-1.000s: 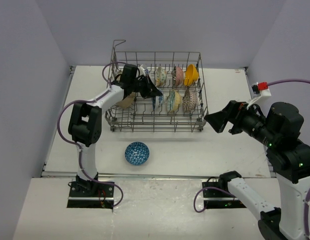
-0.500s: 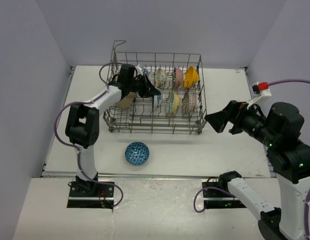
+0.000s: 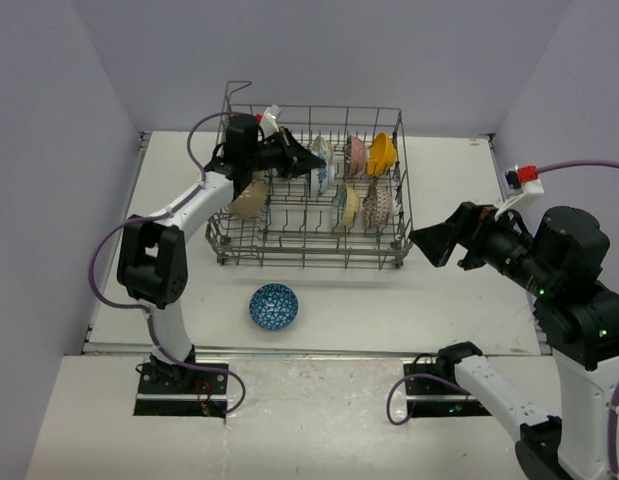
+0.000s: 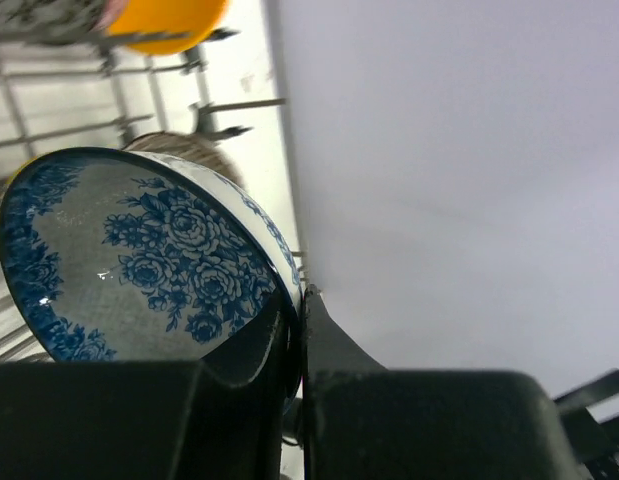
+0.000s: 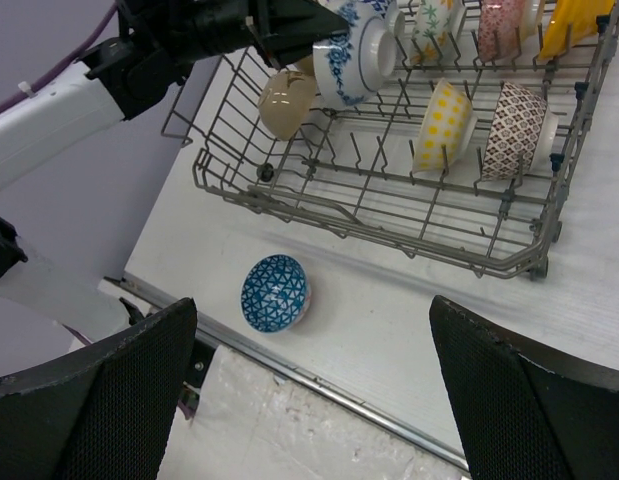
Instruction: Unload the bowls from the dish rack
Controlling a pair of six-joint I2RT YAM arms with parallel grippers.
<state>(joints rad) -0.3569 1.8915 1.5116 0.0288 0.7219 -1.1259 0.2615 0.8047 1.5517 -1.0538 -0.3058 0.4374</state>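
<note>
The left gripper needs to carry the flowered bowl back past the rack's front next and release it down into the blue triangle-patterned bowl (image 3: pixel 274 306), because that one faces up.
My left gripper (image 3: pixel 315 163) is shut on the rim of a white bowl with blue flowers (image 4: pixel 139 260), holding it tilted above the tines at the back left of the grey wire dish rack (image 3: pixel 309 258). In the rack stand a beige bowl (image 3: pixel 251 198), a yellow dotted bowl (image 3: pixel 347 203), a brown-patterned bowl (image 3: pixel 379 200), an orange-yellow bowl (image 3: pixel 382 150) and a pinkish bowl (image 3: pixel 357 152). A blue triangle-patterned bowl (image 3: pixel 274 306) lies on the table in front of the rack. My right gripper (image 3: pixel 432 243) hangs open and empty, right of the rack.
The rack's raised corner handle (image 3: pixel 236 88) stands at its back left. A metal strip (image 5: pixel 319 385) marks the table's near edge. Purple walls close in the left, the back and the right.
The left gripper has lifted the blue-flowered bowl up out of the tines. The right arm has not moved.
</note>
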